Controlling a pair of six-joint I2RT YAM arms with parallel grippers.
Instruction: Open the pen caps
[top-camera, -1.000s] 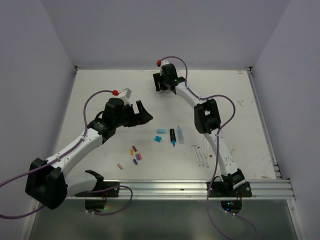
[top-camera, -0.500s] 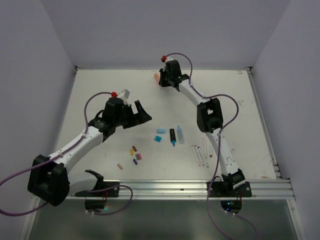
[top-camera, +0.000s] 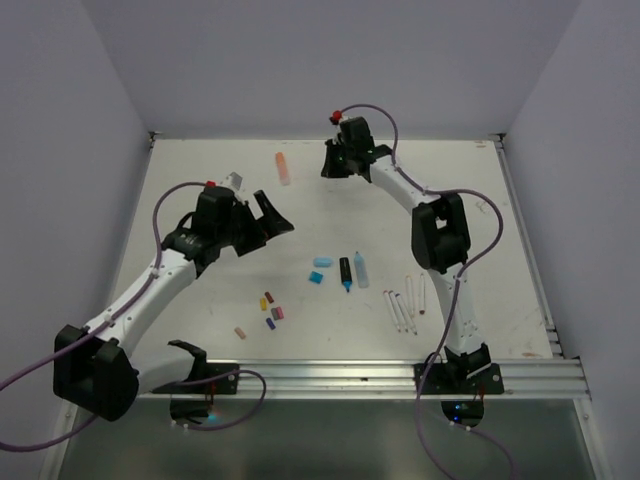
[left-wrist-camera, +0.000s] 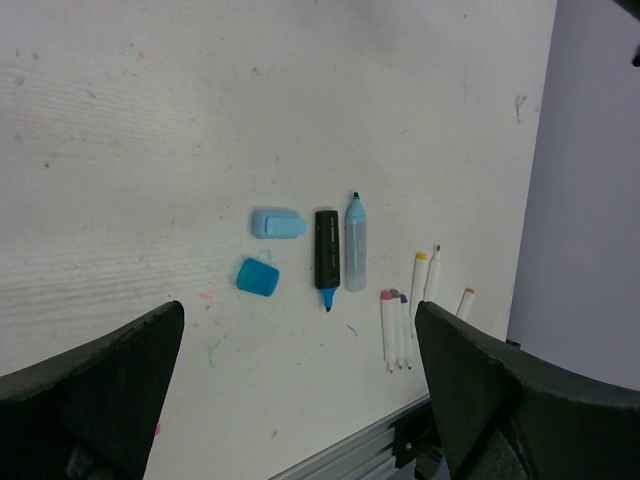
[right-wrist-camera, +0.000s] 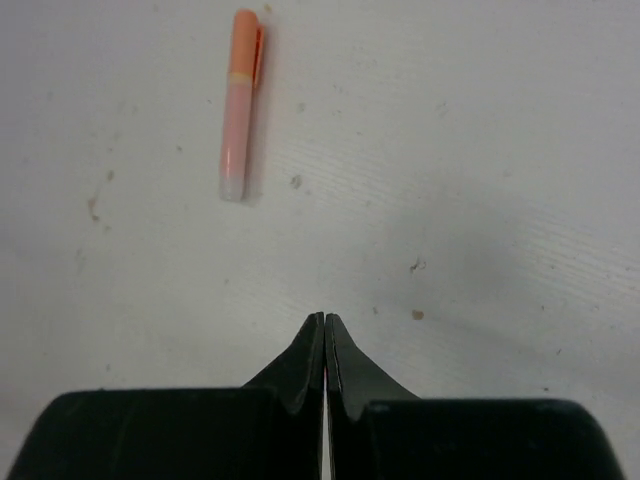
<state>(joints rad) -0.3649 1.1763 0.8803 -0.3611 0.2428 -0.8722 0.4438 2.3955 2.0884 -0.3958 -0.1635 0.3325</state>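
Note:
My left gripper is to move outward and down next, onto the salmon marker's near body end, and close there, because the orange cap is at the far end.
A salmon marker with its orange cap on lies alone at the back of the table. My right gripper hovers just to its right, shut with nothing in it. My left gripper stands wide open and empty above the table's left middle. Two loose blue caps lie beside an uncapped black marker and a pale blue marker. Several tiny coloured caps lie near the front.
Several thin white pens lie at the front right, close to the right arm's lower link. A metal rail runs along the near edge. Grey walls stand round the table on three sides.
My right gripper closed and drew away to the right. The salmon marker, earlier under it, now lies free further left. The left arm swung slightly left.

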